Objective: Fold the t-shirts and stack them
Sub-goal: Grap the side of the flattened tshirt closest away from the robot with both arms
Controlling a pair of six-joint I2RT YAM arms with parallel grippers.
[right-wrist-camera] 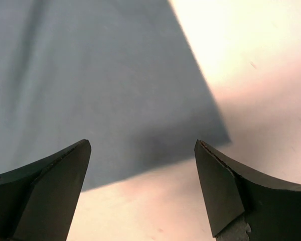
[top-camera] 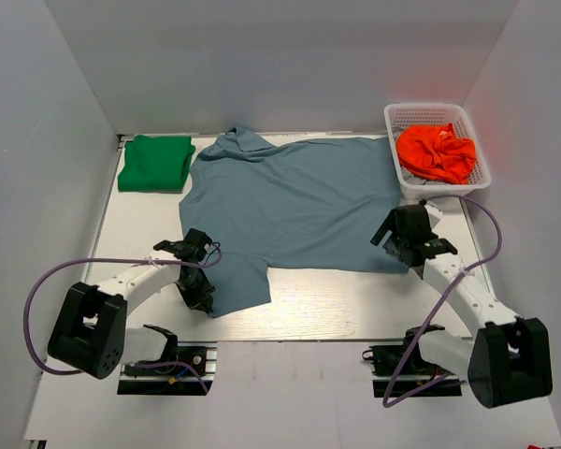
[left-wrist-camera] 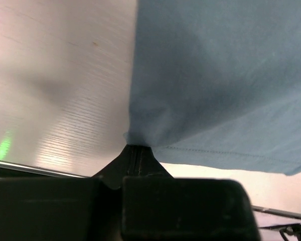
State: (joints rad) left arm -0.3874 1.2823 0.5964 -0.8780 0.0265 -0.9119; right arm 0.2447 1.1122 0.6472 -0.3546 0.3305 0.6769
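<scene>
My right gripper's open fingers are still above the flat cloth, so my right gripper needs to move down and back first to get to the blue t-shirt's near hem corner (top-camera: 403,269) (right-wrist-camera: 220,140).
A slate-blue t-shirt (top-camera: 290,201) lies spread flat across the middle of the table. A green t-shirt (top-camera: 155,162) sits folded at the back left. My left gripper (top-camera: 204,301) is shut on the blue t-shirt's near-left sleeve corner (left-wrist-camera: 140,134), and the cloth puckers at the tips. My right gripper (top-camera: 404,245) hovers open over the shirt's near-right hem corner (right-wrist-camera: 210,128), with nothing between its fingers (right-wrist-camera: 218,175).
A white basket (top-camera: 399,114) at the back right holds orange cloth (top-camera: 437,152). Bare white tabletop (top-camera: 337,299) runs in front of the blue shirt. White walls enclose the table on three sides.
</scene>
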